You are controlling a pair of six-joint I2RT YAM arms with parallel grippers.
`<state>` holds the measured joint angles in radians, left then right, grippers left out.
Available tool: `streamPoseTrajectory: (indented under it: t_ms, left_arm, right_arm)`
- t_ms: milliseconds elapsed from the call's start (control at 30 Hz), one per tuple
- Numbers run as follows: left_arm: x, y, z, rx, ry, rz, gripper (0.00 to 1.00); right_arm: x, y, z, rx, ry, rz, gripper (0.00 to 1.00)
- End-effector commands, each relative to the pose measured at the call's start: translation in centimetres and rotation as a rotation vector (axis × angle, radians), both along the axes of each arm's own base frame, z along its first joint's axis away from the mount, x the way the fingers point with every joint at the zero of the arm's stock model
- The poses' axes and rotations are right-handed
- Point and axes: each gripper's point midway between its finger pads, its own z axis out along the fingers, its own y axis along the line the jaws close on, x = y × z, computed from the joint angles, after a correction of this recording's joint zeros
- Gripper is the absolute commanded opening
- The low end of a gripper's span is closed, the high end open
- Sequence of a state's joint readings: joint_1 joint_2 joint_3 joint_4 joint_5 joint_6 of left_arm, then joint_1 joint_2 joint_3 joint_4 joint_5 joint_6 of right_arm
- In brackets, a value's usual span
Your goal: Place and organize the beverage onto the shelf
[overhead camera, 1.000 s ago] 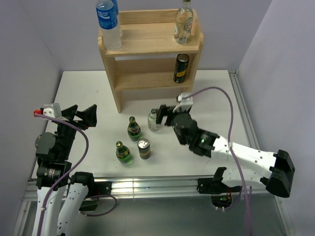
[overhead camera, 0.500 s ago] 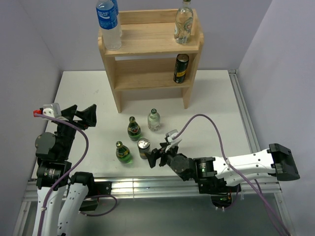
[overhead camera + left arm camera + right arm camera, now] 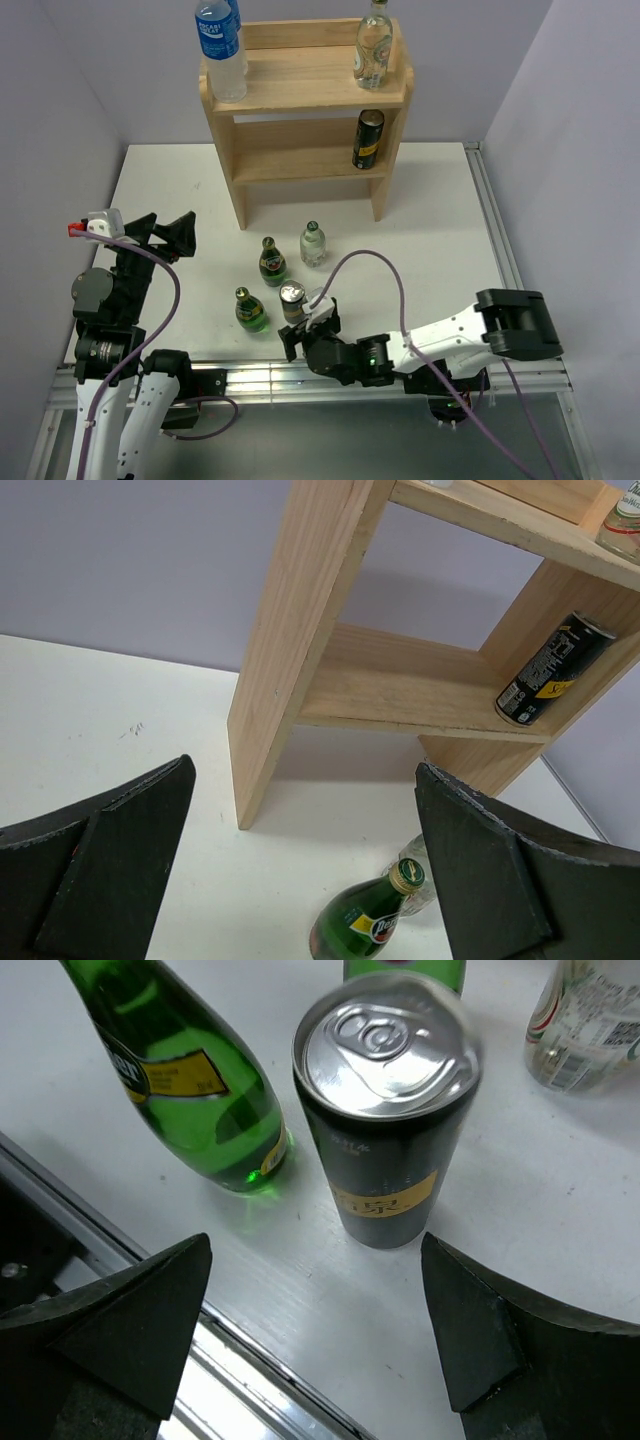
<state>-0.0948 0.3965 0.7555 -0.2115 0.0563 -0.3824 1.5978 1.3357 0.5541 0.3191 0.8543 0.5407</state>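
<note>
The second dark can stands just to the right of the near green bottle. My right gripper needs to move its open fingers gently outward, clear of the green bottle, around the body of the second dark can [image 3: 293, 304] [image 3: 385, 1175].
The wooden shelf [image 3: 300, 95] stands at the back. Its top holds a clear glass bottle [image 3: 374, 45]; its lower tier holds a dark can [image 3: 367, 139], also seen in the left wrist view [image 3: 545, 670]. On the table stand two green bottles [image 3: 272, 262] [image 3: 251, 310], a clear bottle [image 3: 313, 243] and a second dark can [image 3: 292, 302]. My right gripper [image 3: 307, 330] is open and empty, low at the front edge, just short of that can [image 3: 385, 1110], with a green bottle [image 3: 185, 1070] to its left. My left gripper [image 3: 163, 240] is open and empty, left of the bottles.
A taller plastic water bottle [image 3: 220, 45] with a blue label stands at the left of the shelf top. A metal rail [image 3: 300, 378] runs along the table's near edge, right under my right gripper. Walls close in on both sides.
My right arm has pulled back from beside the clear bottle and swung down to the front edge, now low just in front of the table can. Left arm and drinks unmoved.
</note>
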Motion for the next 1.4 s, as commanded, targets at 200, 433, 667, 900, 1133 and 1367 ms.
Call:
streamPoseTrajectory:
  t_ms: [200, 433, 667, 900, 1133, 1367]
  left_arm:
    - [-0.1, -0.2, 0.5, 0.01, -0.021, -0.015, 0.99]
    - [-0.1, -0.2, 0.5, 0.01, -0.023, -0.016, 0.99]
    - [-0.2, -0.3, 0.5, 0.008, -0.023, -0.018, 0.99]
    - [-0.1, -0.3, 0.5, 0.009, -0.023, -0.019, 0.99]
    - [-0.1, -0.4, 0.5, 0.008, -0.019, -0.023, 0.99]
    - [-0.2, -0.3, 0.5, 0.009, -0.023, -0.021, 0.99]
  right_arm:
    - [2.8, 2.5, -0.1, 0.043, -0.022, -0.107, 0.92]
    - [5.0, 2.7, -0.7, 0.046, -0.039, -0.147, 0.92]
    - [7.1, 2.6, -2.0, 0.028, -0.06, -0.193, 0.88]
    - [8.2, 2.3, -2.9, 0.03, -0.075, -0.231, 0.71]
    - [8.4, 2.0, -2.0, 0.035, -0.095, -0.233, 0.35]
    - [8.5, 0.5, 4.9, 0.068, -0.144, -0.275, 0.0]
